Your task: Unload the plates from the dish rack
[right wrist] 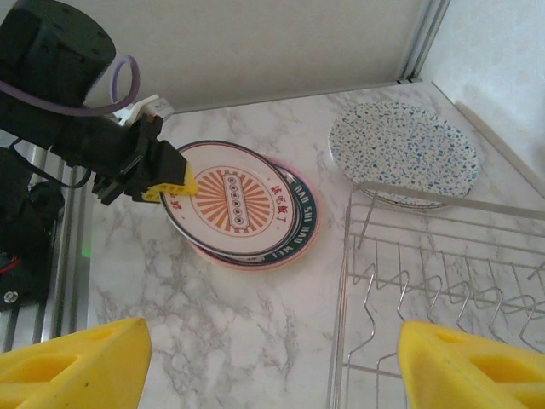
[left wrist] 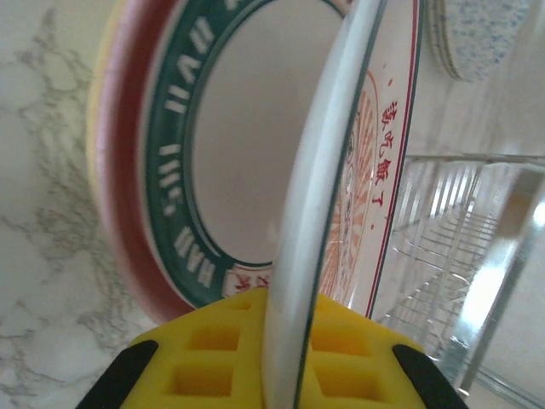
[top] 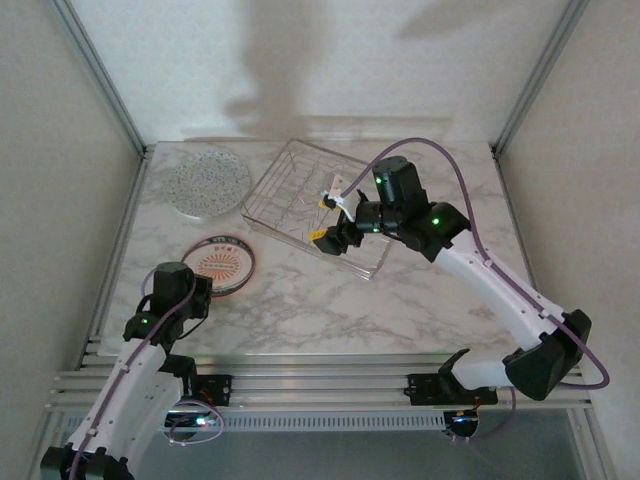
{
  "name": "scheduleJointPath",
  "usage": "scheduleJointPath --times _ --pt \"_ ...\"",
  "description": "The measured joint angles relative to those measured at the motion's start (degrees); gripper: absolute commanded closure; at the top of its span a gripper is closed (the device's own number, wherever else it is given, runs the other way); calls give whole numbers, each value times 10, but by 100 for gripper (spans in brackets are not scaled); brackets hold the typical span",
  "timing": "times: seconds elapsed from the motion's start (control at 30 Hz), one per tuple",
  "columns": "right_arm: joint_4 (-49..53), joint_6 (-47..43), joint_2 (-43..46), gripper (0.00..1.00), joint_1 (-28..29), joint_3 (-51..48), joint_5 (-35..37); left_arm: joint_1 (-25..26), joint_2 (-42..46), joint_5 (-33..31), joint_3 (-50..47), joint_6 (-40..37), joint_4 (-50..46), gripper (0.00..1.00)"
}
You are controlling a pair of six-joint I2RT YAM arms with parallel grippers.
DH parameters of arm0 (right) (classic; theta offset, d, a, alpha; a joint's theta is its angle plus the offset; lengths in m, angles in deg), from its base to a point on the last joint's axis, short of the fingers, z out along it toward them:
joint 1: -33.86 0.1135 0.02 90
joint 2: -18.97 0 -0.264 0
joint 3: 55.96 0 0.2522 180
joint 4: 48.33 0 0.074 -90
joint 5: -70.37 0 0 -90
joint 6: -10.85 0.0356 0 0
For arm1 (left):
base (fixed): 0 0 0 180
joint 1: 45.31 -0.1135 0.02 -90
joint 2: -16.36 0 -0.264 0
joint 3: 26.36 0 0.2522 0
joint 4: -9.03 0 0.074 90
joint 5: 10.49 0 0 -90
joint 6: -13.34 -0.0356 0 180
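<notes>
I will lower the white plate's raised rim onto the green-banded plate with my left gripper next, and then I will let it go.
The white plate with an orange emblem [right wrist: 232, 199] lies on top of a stack, over a green-banded plate [right wrist: 300, 223] and a pink plate [left wrist: 119, 213]. My left gripper [left wrist: 285, 319] is shut on the white plate's rim, which stands a little off the green-banded plate; in the top view this gripper [top: 200, 288] is at the stack's near-left edge. The speckled plates [top: 205, 181] lie at the back left. The wire dish rack [top: 318, 205] stands mid-table with no plate in it. My right gripper [top: 328, 218] hangs open over the rack's front part, its fingers [right wrist: 77, 368] wide apart.
Metal frame posts and white walls close in the table on the left, right and back. A slotted rail runs along the near edge by the arm bases. Bare marble lies between the plate stack and the rack [right wrist: 443, 281].
</notes>
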Motion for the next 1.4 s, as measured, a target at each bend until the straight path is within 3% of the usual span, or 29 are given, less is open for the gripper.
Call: scheduleJointPath --times 0.8,1.0,1.2,1.4 --pt "18 -3 -27 23 0 22 -26 -23 -89 5 -24 -2 96 100" --pt "22 3 -29 23 0 24 -26 -25 -97 10 -24 -7 104 75" --pt "22 7 -29 23 0 28 -26 -26 -109 14 -17 -15 103 65" --pt "22 10 -32 23 0 32 -26 -26 -129 14 6 -20 91 47"
